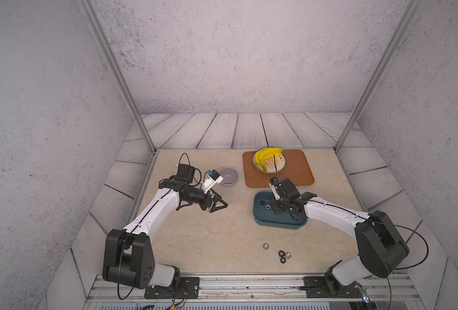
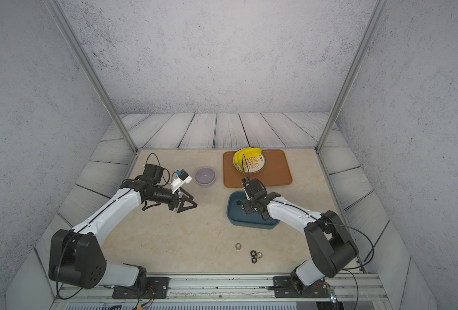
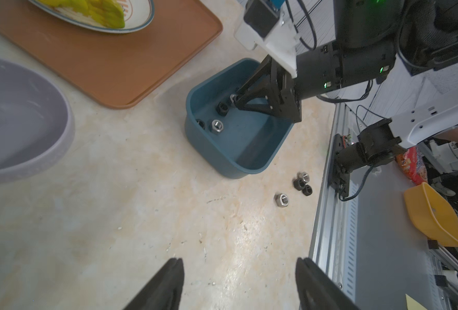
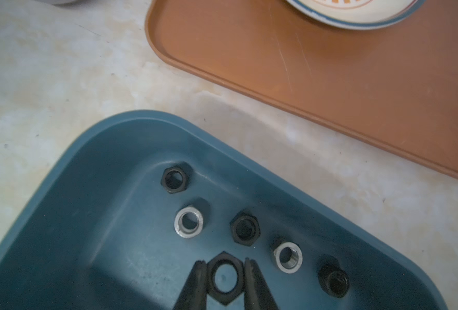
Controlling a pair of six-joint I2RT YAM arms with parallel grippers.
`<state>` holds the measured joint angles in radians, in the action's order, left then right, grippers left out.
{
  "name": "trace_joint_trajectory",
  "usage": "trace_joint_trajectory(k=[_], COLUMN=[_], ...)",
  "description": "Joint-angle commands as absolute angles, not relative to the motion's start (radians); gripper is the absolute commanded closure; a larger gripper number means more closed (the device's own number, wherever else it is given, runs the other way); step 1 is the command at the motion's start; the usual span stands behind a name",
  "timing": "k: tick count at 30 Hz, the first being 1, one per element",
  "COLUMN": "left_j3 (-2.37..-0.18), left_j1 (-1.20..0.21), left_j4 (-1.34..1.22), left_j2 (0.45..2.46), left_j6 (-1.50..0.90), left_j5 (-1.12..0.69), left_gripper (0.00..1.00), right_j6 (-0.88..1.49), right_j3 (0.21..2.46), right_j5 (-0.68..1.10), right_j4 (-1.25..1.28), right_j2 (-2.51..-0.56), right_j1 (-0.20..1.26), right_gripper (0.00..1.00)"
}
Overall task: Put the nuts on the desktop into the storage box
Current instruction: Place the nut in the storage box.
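The right gripper lowers outward toward the bottom of the box by the box's far side (image 1: 270,201) (image 4: 231,201) next and releases the nut, as that spot lies below and outward of its fingers.
The teal-blue storage box (image 1: 276,218) (image 2: 238,218) stands on the beige desktop (image 1: 209,236) in front of the tray. My right gripper (image 4: 224,261) reaches down into the box, shut on a thin black nut (image 4: 224,292). Several more nuts, black (image 4: 174,179) and silver (image 4: 188,222), lie on the box floor (image 4: 115,241). Several nuts stay on the desktop near the front edge: a lone silver nut (image 1: 265,246) (image 3: 281,200) and a black-and-silver cluster (image 1: 283,256) (image 3: 301,183). My left gripper (image 1: 221,200) (image 3: 240,261) hovers open and empty above bare desktop, left of the box.
A lilac bowl (image 1: 228,176) sits just behind my left gripper. An orange-brown tray (image 1: 300,171) at the back carries a plate (image 1: 278,163) of bananas (image 1: 265,155). A metal rail (image 1: 249,284) runs along the front edge, close to the loose nuts.
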<state>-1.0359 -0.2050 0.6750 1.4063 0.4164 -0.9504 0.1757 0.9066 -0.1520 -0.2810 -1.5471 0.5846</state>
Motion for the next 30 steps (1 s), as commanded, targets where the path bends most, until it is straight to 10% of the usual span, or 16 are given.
trace_joint_trajectory(k=[1, 19, 30], left_j3=[-1.003, -0.980, -0.964], left_j1=[-0.163, -0.084, -0.079], left_j4=[0.660, 0.655, 0.639], left_j2=[1.379, 1.354, 1.345], left_j6=[0.453, 0.437, 0.426], left_j5=[-0.933, -0.983, -1.014], left_gripper=[0.28, 0.29, 0.29], right_j6=[0.209, 0.266, 0.288], right_j3=[0.927, 0.995, 0.986], right_j5=[-0.174, -0.224, -0.231], right_j4=[-0.229, -0.178, -0.173], right_j2=[-1.578, -1.751, -1.763], right_j1=[0.581, 0.580, 0.580], right_gripper=[0.98, 0.99, 0.71])
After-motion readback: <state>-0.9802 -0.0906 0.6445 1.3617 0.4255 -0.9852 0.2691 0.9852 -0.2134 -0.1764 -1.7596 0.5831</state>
